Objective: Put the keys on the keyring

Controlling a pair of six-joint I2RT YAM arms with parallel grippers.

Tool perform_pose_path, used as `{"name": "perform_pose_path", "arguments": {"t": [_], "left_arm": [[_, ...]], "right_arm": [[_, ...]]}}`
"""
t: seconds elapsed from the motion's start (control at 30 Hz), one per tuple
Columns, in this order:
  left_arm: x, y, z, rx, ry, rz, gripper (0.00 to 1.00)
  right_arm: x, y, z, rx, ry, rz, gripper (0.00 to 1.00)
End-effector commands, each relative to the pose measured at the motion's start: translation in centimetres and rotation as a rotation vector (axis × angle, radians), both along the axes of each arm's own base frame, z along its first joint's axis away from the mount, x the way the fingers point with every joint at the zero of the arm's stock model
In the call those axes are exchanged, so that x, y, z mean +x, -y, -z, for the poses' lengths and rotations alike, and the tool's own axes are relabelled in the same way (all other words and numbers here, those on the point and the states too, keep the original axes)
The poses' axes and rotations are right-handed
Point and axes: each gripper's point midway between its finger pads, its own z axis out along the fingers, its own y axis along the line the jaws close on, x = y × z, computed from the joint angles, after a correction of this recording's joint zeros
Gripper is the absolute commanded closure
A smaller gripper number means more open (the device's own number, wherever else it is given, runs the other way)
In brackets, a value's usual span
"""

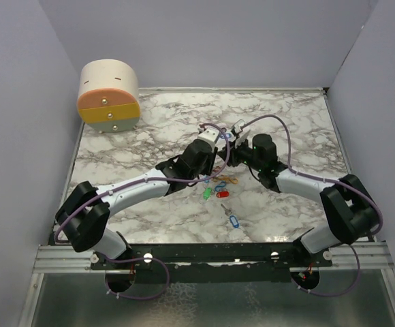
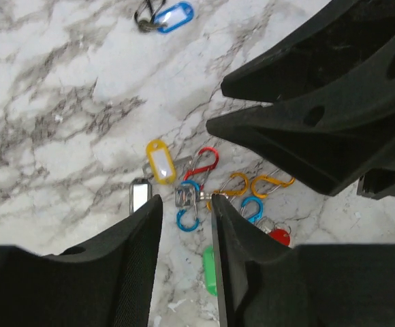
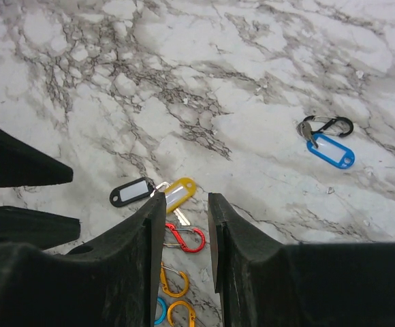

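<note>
My right gripper should move down and to the left in the top view onto the blue carabiner near the yellow-tag key, because the carabiner is below on that side.
The keys lie loose in a cluster on the marble (image 1: 218,187). In the left wrist view I see a yellow-tagged key (image 2: 160,161), a black-framed tag (image 2: 140,195), a green tag (image 2: 210,270) and a red tag (image 2: 279,237). Among them lie keyring clips: red (image 2: 204,162), blue (image 2: 187,219) and orange (image 2: 272,184). My left gripper (image 2: 186,199) hovers over the blue clip, open, holding nothing. My right gripper (image 3: 186,197) hangs open and empty above the yellow-tagged key (image 3: 180,192) and the red clip (image 3: 187,238). A blue-tagged key (image 3: 330,150) lies apart, joined to a black clip (image 3: 327,126).
A round cream and orange container (image 1: 109,95) stands at the back left corner. Grey walls close in the table on three sides. The two grippers (image 1: 214,133) (image 1: 237,131) hang close together over the table's middle. The right arm's fingers (image 2: 306,116) fill the left wrist view's upper right.
</note>
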Motion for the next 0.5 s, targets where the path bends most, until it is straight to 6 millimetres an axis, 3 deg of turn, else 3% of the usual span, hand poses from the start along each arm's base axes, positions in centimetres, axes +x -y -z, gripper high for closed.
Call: {"name": "perform_pose_path", "arguments": {"t": [0.0,0.1,0.23,0.37,0.47], "left_arm": [[0.0,-3.4,1.2,0.011,-0.018,-0.116,0.51],[0.0,-4.8,2.1,0.002,-0.033,-0.163,0.41],[0.3,-6.5,2.8,-0.013,-0.045,-0.223,0.35],[0.7,-7.8,2.6,-0.035,-0.045,-0.272,0.32],[0.9,-8.6,2.3,-0.051,-0.043,-0.299,0.23]], "right_arm": [[0.2,-1.3,2.5,-0.043,-0.119,-0.047,0.68],[0.1,-2.2,3.5,-0.05,-0.163,-0.09,0.68],[-0.1,-3.1,4.4,-0.054,-0.203,-0.138,0.69],[-0.6,-3.9,5.4,-0.074,-0.245,-0.183,0.71],[-1.1,-4.6,6.0,-0.088,-0.27,-0.209,0.71]]}}
